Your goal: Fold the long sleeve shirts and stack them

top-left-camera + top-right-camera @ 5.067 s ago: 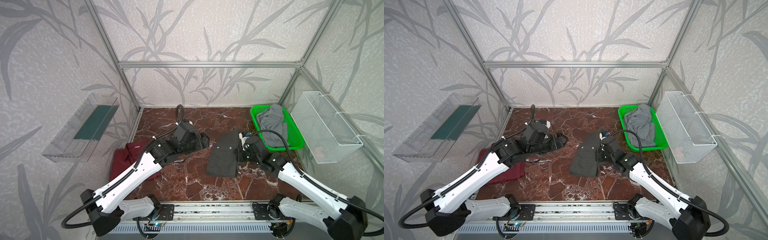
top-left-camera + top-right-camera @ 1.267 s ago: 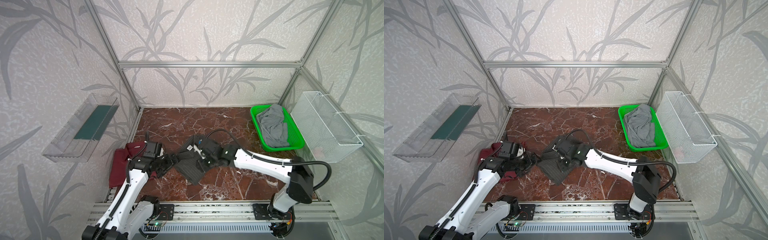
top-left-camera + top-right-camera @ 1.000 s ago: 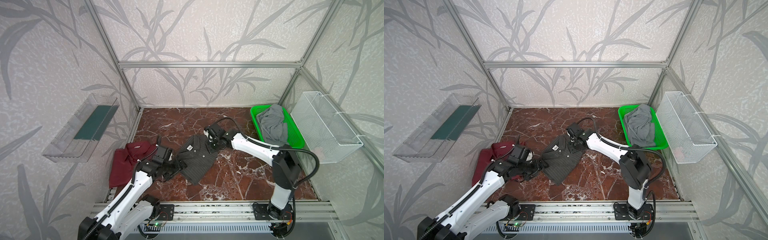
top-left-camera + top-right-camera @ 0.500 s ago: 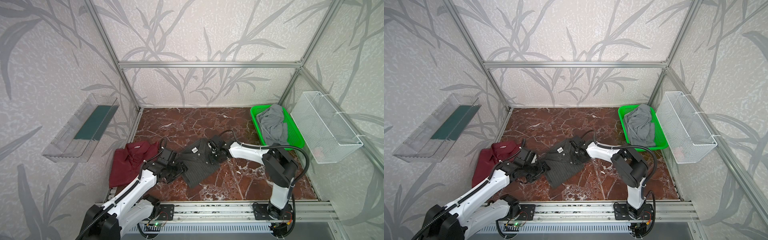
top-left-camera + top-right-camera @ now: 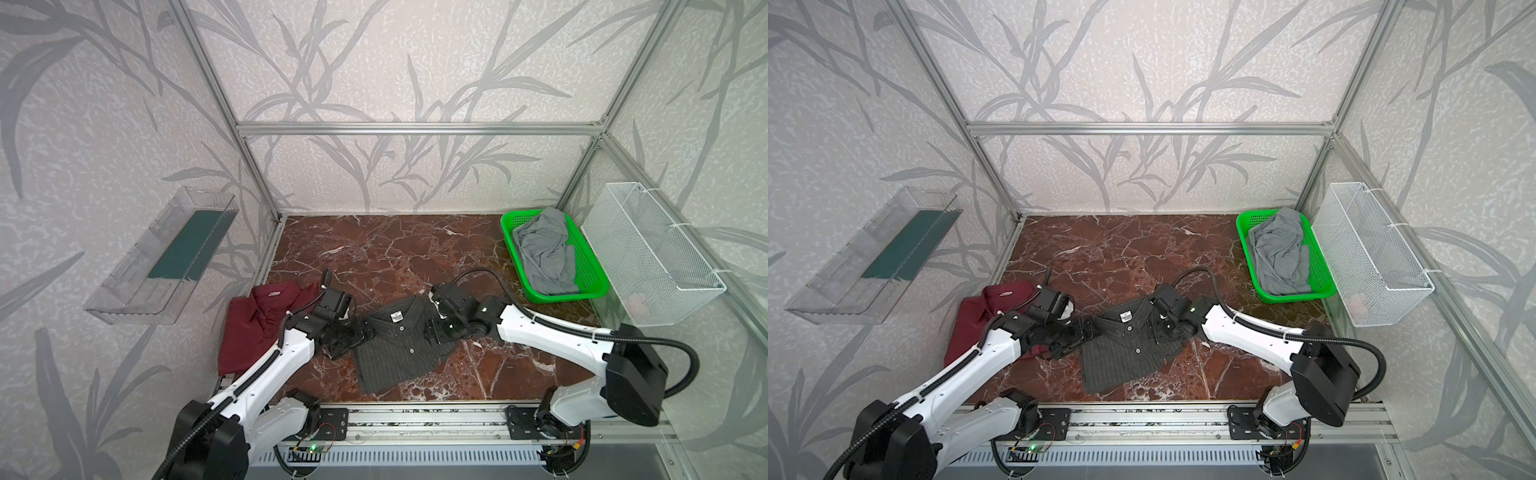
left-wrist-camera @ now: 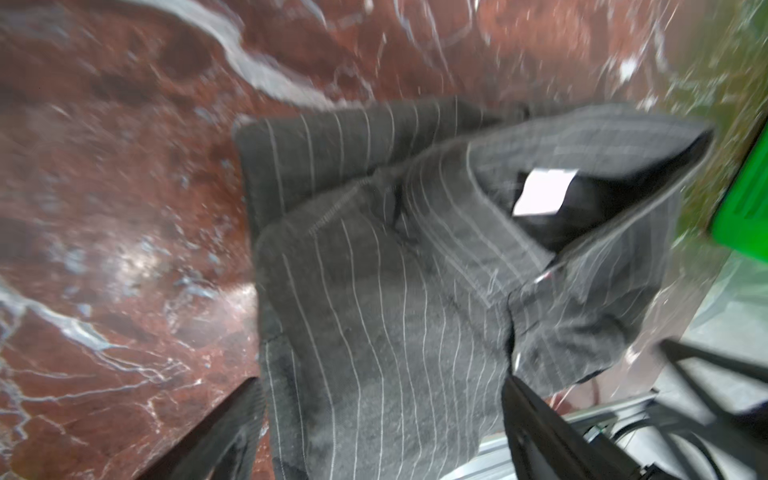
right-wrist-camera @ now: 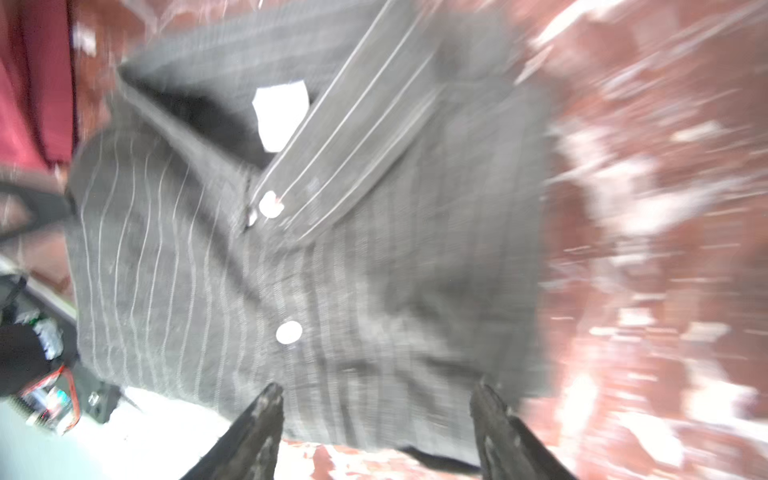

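Note:
My left gripper is at the opposite edge. The striped shirt's basket-side edge [image 5: 453, 348] [image 7: 545, 280] is below my right gripper, so my right gripper needs to turn and move down onto it next.
The charcoal pinstriped shirt [image 5: 395, 349] [image 5: 1121, 353] lies folded near the table's front middle, collar and white label facing the back. The maroon shirt [image 5: 257, 320] [image 5: 973, 318] lies flat at the left edge, partly under my left arm. My left gripper [image 5: 359, 334] [image 5: 1088, 328] is open at the striped shirt's left shoulder. In the left wrist view its gripper [image 6: 382, 399] straddles the cloth [image 6: 395, 270]. My right gripper [image 5: 436, 330] [image 5: 1156, 328] is open over the shirt's right shoulder. In the right wrist view its gripper [image 7: 378, 395] stands wide above the fabric [image 7: 332, 257].
A green basket [image 5: 509, 241] [image 5: 1244, 237] holding a crumpled grey garment [image 5: 544, 249] stands at the back right. A white wire basket [image 5: 656, 257] hangs on the right wall and a clear shelf [image 5: 162, 257] on the left wall. A metal rail [image 5: 415, 419] runs along the front edge.
My right gripper has let go of the striped shirt's collar end, spread open and come forward. The left gripper has moved right to the shirt's edge and opened wider. The shirt now lies flat.

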`<state>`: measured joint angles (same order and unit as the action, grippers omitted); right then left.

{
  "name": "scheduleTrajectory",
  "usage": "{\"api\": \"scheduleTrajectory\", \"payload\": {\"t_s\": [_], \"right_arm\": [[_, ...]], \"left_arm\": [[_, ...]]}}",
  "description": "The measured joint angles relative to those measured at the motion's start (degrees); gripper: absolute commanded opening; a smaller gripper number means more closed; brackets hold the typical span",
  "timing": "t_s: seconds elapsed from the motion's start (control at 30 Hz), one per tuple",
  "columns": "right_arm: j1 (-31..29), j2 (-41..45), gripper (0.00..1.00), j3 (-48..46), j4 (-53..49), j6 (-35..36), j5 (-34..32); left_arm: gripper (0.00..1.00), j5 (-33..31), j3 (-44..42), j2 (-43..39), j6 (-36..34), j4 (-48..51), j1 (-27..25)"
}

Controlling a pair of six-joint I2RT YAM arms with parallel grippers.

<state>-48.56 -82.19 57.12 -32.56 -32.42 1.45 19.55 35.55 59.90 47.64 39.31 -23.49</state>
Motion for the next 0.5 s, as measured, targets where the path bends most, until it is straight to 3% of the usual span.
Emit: {"api": "scheduleTrajectory", "payload": {"t_s": [0.17,0.23,0.5], "right_arm": [[5.8,-0.2,0.74,-1.4,-0.2,5.9,1.6],[6.0,-2.0,0.74,-1.5,0.3,7.8,3.9],[5.7,-10.9,0.75,-2.9,6.2,11.4,9.2]], "left_arm": [[0.93,-2.5,-2.8,-2.0,1.8,2.0,-3.6],[0.99,-3.9,-3.5,-3.7,2.7,3.2,-4.6],[0.99,-9.4,-6.3,-4.9,7.2,3.4,-9.8]]}}
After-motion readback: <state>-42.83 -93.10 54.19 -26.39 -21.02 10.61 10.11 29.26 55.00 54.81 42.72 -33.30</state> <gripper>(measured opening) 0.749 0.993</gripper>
